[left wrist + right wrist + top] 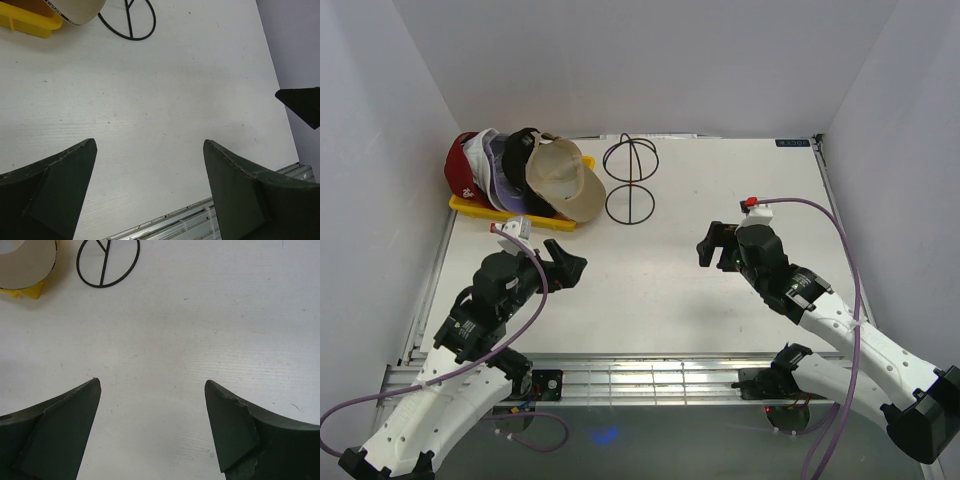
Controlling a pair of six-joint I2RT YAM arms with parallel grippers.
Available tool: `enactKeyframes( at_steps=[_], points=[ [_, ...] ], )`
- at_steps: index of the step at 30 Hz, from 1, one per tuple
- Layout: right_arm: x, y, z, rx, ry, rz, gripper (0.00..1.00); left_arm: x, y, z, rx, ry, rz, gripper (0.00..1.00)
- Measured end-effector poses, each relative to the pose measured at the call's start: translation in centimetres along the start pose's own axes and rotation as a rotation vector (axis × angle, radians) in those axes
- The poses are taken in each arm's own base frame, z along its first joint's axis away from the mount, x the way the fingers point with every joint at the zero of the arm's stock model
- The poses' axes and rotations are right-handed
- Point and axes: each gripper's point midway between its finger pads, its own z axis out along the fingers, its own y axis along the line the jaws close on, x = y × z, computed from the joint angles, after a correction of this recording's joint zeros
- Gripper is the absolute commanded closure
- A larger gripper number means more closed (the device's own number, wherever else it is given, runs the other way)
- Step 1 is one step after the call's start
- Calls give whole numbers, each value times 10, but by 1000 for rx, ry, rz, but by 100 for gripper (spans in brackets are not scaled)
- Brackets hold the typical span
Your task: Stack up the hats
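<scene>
My left gripper moves outward and left in the top view onto the beige hat's edge by the black hat next, since this frontmost hat lies uncovered.
Several hats lean in a row on a yellow tray point(468, 207) at the back left. The beige hat point(563, 177) is frontmost, then the black hat point(523, 150), the lavender hat point(500, 165), the white hat point(480, 152) and the red hat point(459, 167). The beige brim shows in the left wrist view point(75, 10) and in the right wrist view point(25, 262). My left gripper point(565, 262) is open and empty, high over the table in front of the hats. My right gripper point(712, 245) is open and empty at the centre right.
A black wire dome stand point(630, 178) sits just right of the hats; it shows in the left wrist view point(131, 22) and in the right wrist view point(107, 262). White walls enclose the table on three sides. A metal rail point(650, 380) runs along the near edge.
</scene>
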Motion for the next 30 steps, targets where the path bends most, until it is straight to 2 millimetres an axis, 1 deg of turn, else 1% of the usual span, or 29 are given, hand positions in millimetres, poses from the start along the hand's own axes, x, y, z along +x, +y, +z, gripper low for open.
enactKeyframes(
  at_steps=[9, 12, 13, 14, 16, 18, 21, 23, 25, 28, 30],
  points=[
    [1, 1, 0, -12, 7, -19, 9, 0, 2, 1, -10, 1, 0, 3],
    [2, 2, -1, -21, 11, -24, 9, 0, 8, 3, -46, -3, -14, 7],
    [2, 3, -1, -25, 12, -25, 9, 0, 13, 5, -79, -7, -33, 10],
    [2, 4, -2, -29, 13, -27, 9, 0, 19, 7, -125, -8, -54, 19],
    [3, 4, -2, -35, 15, -29, 9, -2, 31, 12, -225, 4, -88, 23],
    [3, 5, -2, -39, 17, -29, 8, -11, 39, 21, -343, 19, -114, 24],
    [6, 7, -1, -51, 32, -37, 8, -31, 41, 43, -451, 3, -128, 24],
    [8, 8, 0, -53, 43, -46, 8, -37, 46, 57, -509, 1, -119, 24],
    [7, 9, 1, -55, 52, -54, 8, -42, 55, 69, -564, 7, -115, 24],
    [2, 15, 0, -73, 52, -61, 7, -53, 81, 86, -650, 10, -151, 25],
    [-3, 20, 0, -87, 48, -65, 7, -60, 106, 95, -708, 9, -186, 25]
  ],
)
